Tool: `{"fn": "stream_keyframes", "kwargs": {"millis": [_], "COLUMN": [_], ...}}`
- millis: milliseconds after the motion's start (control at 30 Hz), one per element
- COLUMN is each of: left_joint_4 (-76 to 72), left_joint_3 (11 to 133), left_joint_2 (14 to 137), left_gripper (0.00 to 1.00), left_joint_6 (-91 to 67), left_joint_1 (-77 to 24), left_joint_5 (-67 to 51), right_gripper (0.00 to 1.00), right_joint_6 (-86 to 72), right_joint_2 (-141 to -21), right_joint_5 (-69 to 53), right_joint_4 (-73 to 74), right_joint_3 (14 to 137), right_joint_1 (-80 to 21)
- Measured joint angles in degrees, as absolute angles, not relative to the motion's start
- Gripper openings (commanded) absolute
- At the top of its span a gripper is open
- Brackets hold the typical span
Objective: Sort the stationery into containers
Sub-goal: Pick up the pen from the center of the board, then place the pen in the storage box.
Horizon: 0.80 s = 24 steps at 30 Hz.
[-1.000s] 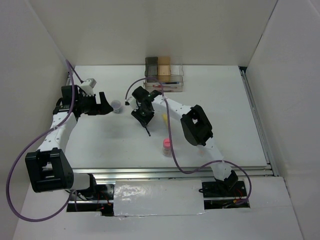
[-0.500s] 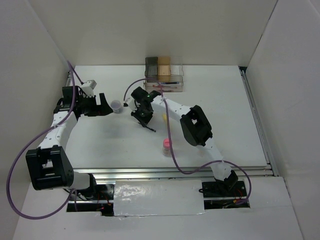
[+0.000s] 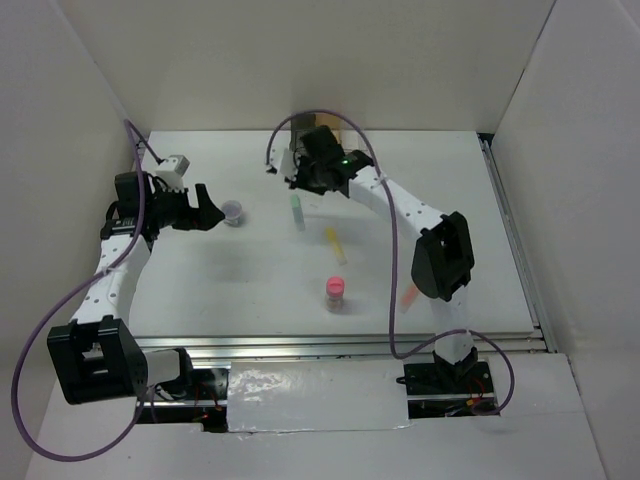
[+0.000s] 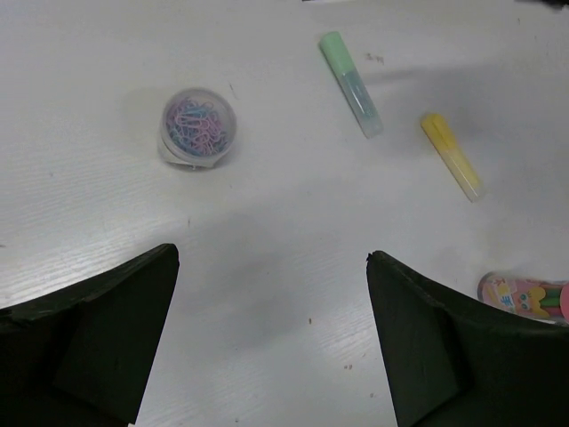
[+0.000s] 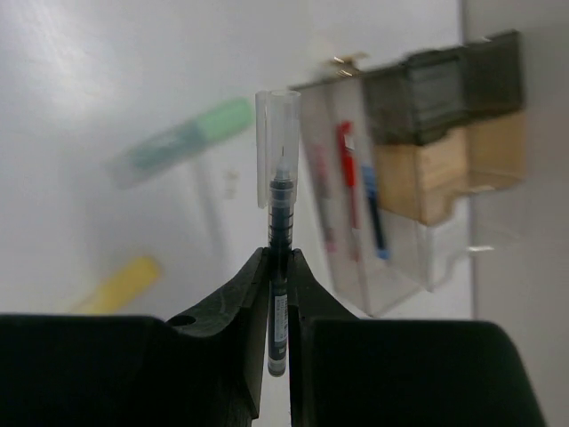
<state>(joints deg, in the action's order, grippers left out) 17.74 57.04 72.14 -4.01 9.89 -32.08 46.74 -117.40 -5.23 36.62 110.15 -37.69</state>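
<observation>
Next, my right gripper goes outward and down over the long clear tray, turning the black pen along its length, since red and blue pens already lie there.
My right gripper [image 5: 279, 260] is shut on a black pen with a clear cap [image 5: 281, 209] and holds it above the table, close in front of the containers. The long clear tray [image 5: 404, 267] holds a red pen [image 5: 347, 173] and a blue pen [image 5: 373, 209]; the dark grey box [image 5: 444, 89] and the tan box [image 5: 458, 173] adjoin it. In the top view the right gripper [image 3: 305, 180] covers most of the cluster. My left gripper [image 4: 272, 255] is open and empty, just short of the purple round pot [image 4: 198, 127], which also shows in the top view [image 3: 234, 212].
A green marker [image 3: 297, 212], a yellow marker [image 3: 335, 245], a pink stubby cylinder [image 3: 336, 293] and an orange marker [image 3: 408, 296] lie on the white table. White walls stand on the left, back and right.
My right gripper has lifted the black pen from the middle of the table and carried it back to the containers. The green marker now shows. The left gripper has barely moved.
</observation>
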Motion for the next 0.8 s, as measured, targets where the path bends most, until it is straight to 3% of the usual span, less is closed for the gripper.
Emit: {"fn": "stream_keyframes", "kwargs": {"millis": [300, 667, 800], "left_joint_4": [11.6, 11.3, 13.3], "left_joint_3": [53.1, 53.2, 54.7], "left_joint_2": [70.3, 70.5, 71.9], "left_gripper": [0.99, 0.99, 0.99], "left_joint_6": [-6.5, -6.0, -4.8], "left_joint_1": [9.9, 9.9, 9.9], "left_joint_5": [-31.8, -31.2, -31.3], "right_gripper": [0.00, 0.00, 0.05], "right_joint_6": [63.2, 73.5, 75.0], "right_joint_2": [-121.5, -128.0, -131.2], "right_joint_5": [-2.4, -6.9, -7.4], "right_joint_4": [25.5, 17.8, 17.0], "right_joint_3": [109.8, 111.5, 112.2], "right_joint_1": [-24.9, -25.0, -25.0]}}
